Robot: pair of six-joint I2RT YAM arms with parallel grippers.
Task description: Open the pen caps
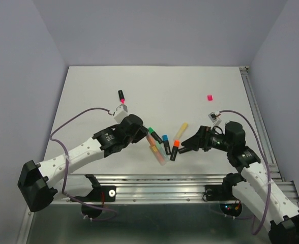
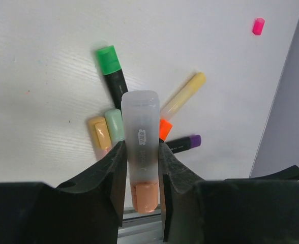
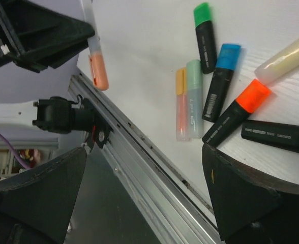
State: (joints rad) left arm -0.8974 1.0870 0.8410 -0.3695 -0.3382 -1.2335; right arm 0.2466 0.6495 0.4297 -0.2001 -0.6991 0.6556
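Observation:
I should next pull the orange cap off the pale pen with my right gripper, and only then move my left gripper outward and down to release the pen beside the black pen with the pink tip, as the cap is still on.
My left gripper [image 2: 141,152] is shut on the frosted barrel of a pale pen [image 2: 141,122], lifted off the table. That pen's peach cap [image 2: 144,197] sits at the end farthest from the wrist camera, below the fingers. The same cap [image 3: 99,71] shows in the right wrist view. Below lie capped pens with a green cap [image 2: 109,60], an orange cap [image 3: 253,95], a blue cap [image 3: 229,55] and a purple cap [image 2: 195,141]. My right gripper [image 3: 144,198] is open and holds nothing, just right of the pile [image 1: 165,147].
A loose pink cap [image 1: 209,96] lies at the back right. A black pen with a bare pink tip [image 1: 121,95] lies at the back left. Two pale pens [image 3: 187,101] and a pale yellow one [image 3: 287,56] share the pile. The table's metal rail [image 1: 180,179] runs along the near edge.

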